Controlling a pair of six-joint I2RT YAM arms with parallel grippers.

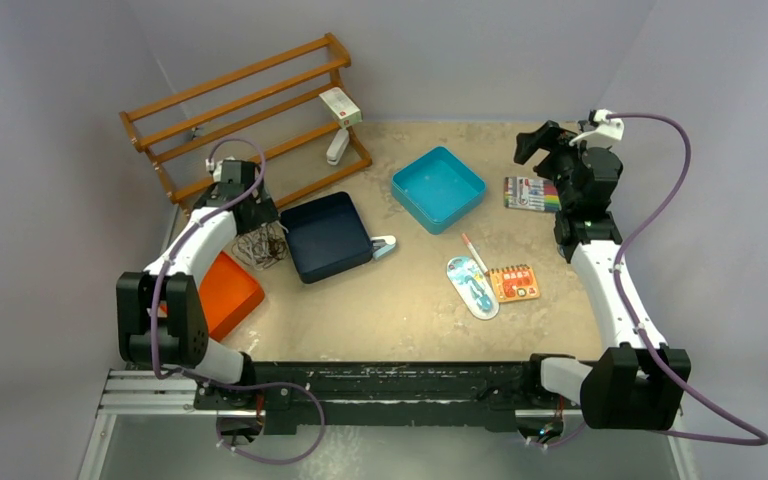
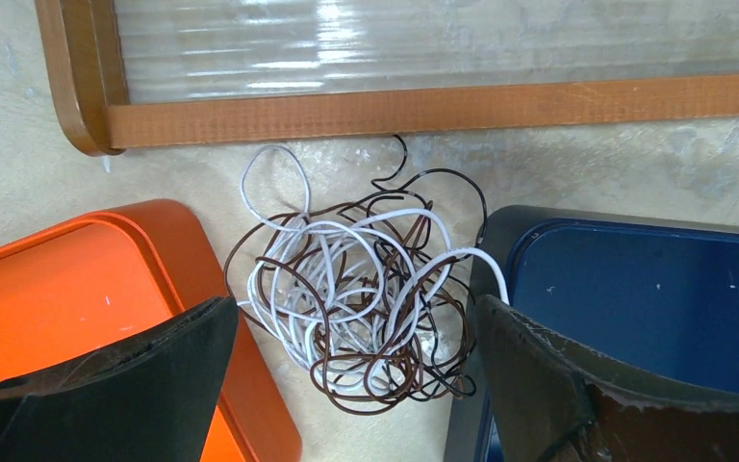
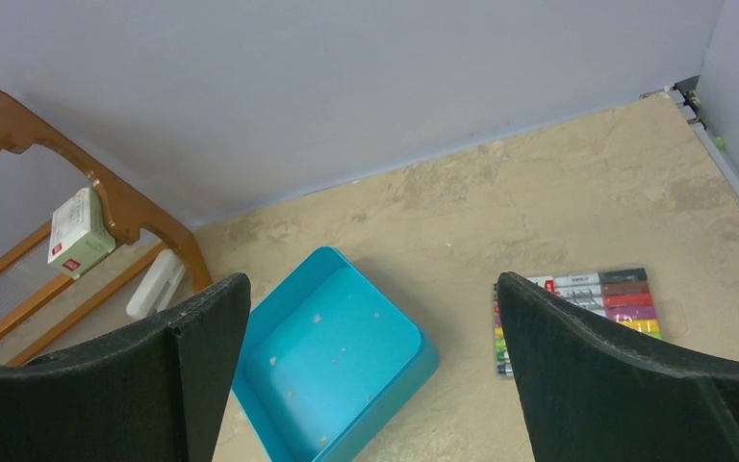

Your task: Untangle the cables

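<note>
The robot's left gripper is going to come down next onto the middle of the tangled heap (image 1: 259, 247).
The cables (image 2: 361, 289) lie in one tangled heap of white, dark brown and black loops on the table, between the orange tray (image 2: 67, 298) and the dark blue tray (image 2: 635, 298). In the top view the heap (image 1: 263, 246) sits at the left. My left gripper (image 2: 356, 385) is open, above the heap, its fingers either side of it and holding nothing. In the top view it (image 1: 260, 215) hovers over the heap. My right gripper (image 3: 373, 375) is open and empty, raised at the far right (image 1: 545, 140), far from the cables.
A wooden rack (image 1: 245, 110) stands at the back left, close behind the heap (image 2: 423, 106). A light blue tray (image 1: 438, 188) sits mid-back. A marker set (image 1: 532, 193), a pen (image 1: 474, 252), a notebook (image 1: 513, 283) and a small skateboard (image 1: 472, 287) lie to the right.
</note>
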